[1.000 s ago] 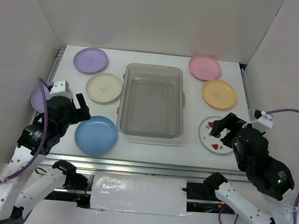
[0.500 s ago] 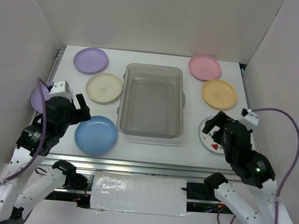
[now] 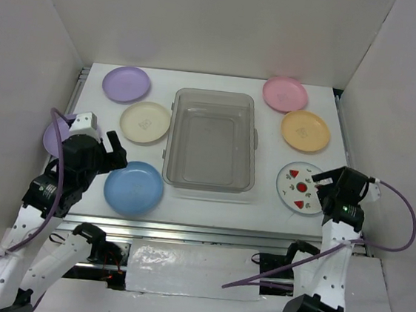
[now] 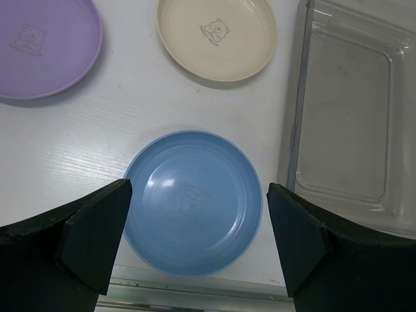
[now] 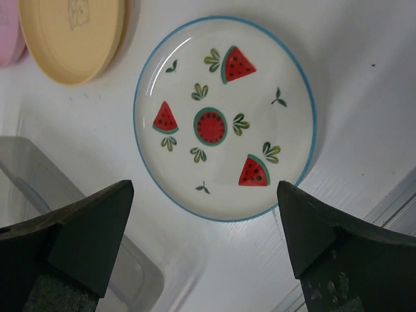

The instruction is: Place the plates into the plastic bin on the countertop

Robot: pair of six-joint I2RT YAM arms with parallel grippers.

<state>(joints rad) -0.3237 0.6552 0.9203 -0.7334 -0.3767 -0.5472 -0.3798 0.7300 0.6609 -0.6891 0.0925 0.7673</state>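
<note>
The white plate's rim away from the bin (image 3: 212, 139) should be between my right gripper's fingers next as I lower it, with one finger over the plate and one outside over bare countertop (image 3: 269, 144).
The clear plastic bin (image 3: 212, 139) stands empty in the middle of the countertop (image 3: 269, 144). Around it lie a lilac plate (image 3: 126, 83), a cream plate (image 3: 145, 122), a second lilac plate (image 3: 52, 137) partly hidden by my left arm, a blue plate (image 3: 134, 188), a pink plate (image 3: 285, 94), an orange-yellow plate (image 3: 305, 130) and a white plate with red watermelon-slice prints (image 3: 300, 188). My left gripper (image 3: 116, 154) is open and hovers above the blue plate (image 4: 193, 201). My right gripper (image 3: 325, 186) is open above the right edge of the white plate (image 5: 224, 117).
White walls close in the left, back and right. A metal rail (image 3: 200, 233) runs along the front edge. The bin's corner (image 5: 78, 260) lies left of my right gripper (image 5: 205, 240), and its wall (image 4: 348, 110) right of my left gripper (image 4: 198, 240).
My right arm has moved down and its gripper is still over the edge of the white plate, which it partly covers. The left arm has not moved.
</note>
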